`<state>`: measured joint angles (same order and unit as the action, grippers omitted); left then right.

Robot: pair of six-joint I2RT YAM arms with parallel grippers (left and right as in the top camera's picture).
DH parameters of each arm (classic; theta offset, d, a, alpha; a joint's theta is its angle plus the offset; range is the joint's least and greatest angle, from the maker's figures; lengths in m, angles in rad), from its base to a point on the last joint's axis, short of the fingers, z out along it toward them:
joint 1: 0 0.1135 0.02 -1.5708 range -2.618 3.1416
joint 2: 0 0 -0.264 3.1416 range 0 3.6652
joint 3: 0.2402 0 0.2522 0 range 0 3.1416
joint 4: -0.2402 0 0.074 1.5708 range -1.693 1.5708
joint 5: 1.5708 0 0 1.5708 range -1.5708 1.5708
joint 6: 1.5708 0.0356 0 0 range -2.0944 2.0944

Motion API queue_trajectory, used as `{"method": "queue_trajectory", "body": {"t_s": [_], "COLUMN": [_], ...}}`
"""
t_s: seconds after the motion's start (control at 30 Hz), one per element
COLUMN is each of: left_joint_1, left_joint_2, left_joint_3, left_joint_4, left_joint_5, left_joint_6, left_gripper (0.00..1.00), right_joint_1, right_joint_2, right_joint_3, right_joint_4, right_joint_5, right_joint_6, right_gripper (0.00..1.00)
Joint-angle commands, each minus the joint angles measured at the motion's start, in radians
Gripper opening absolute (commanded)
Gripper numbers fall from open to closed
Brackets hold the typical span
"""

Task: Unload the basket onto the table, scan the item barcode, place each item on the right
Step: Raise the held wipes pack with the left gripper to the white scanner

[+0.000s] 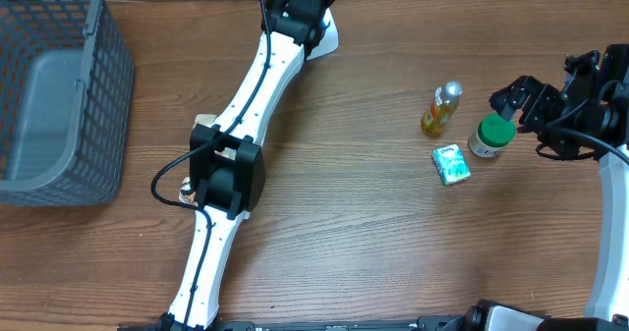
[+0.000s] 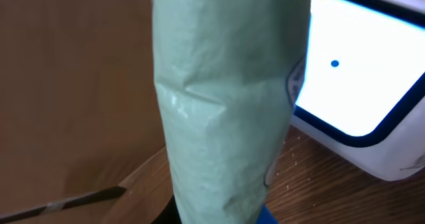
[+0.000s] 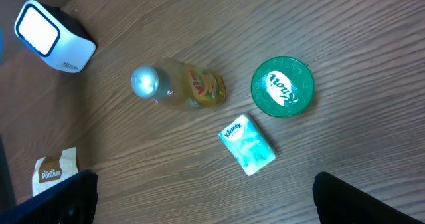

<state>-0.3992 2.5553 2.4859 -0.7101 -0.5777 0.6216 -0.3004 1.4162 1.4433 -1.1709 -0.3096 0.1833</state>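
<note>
I need to move my left gripper back, across and down next and let go on the bare wood (image 1: pixel 411 187) beside the tissue pack, since that lies to its right in the overhead view.
The item is a pale green crinkled packet (image 2: pixel 226 104) that fills the middle of the left wrist view, standing upright. My left gripper (image 1: pixel 313 7) is shut on its lower end, and the packet hides the fingers. Just right of the packet is the white barcode scanner (image 2: pixel 362 84), its lit screen showing a blue dot; it also appears as the scanner (image 1: pixel 329 31) at the far edge of the table. My right gripper (image 3: pixel 206 197) hangs open over bare wood, with nothing between its fingers, near a green-lidded jar (image 1: pixel 489 135).
A yellow drink bottle (image 3: pixel 182 86), the green-lidded jar (image 3: pixel 282 86) and a turquoise tissue pack (image 3: pixel 248 144) sit together at right. A beige Pantree packet (image 3: pixel 54 169) lies by the left arm. A grey mesh basket (image 1: pixel 59 95) stands at far left.
</note>
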Motion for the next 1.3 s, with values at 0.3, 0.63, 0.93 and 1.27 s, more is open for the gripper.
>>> {"method": "queue_trajectory", "body": {"t_s": [0.3, 0.63, 0.93, 1.27], "left_joint_1": [-0.019, -0.034, -0.034, -0.033], "left_joint_2": [0.091, 0.091, 0.091, 0.091], "left_joint_3": [0.001, 0.001, 0.001, 0.0], "left_joint_4": [-0.024, -0.1, -0.147, -0.155], "left_joint_5": [-0.105, 0.018, 0.096, 0.158], "left_joint_6": [0.009, 0.003, 0.004, 0.003], "left_gripper": [0.04, 0.04, 0.04, 0.04], "right_joint_1": [-0.002, -0.002, -0.002, -0.002], "right_joint_2": [-0.015, -0.015, -0.015, -0.015], "right_joint_3": [0.011, 0.011, 0.011, 0.011], "right_joint_4": [0.003, 0.003, 0.003, 0.003], "right_joint_5": [0.003, 0.003, 0.003, 0.003], "right_joint_6": [0.002, 0.002, 0.002, 0.002], "right_gripper": [1.0, 1.0, 1.0, 1.0]}}
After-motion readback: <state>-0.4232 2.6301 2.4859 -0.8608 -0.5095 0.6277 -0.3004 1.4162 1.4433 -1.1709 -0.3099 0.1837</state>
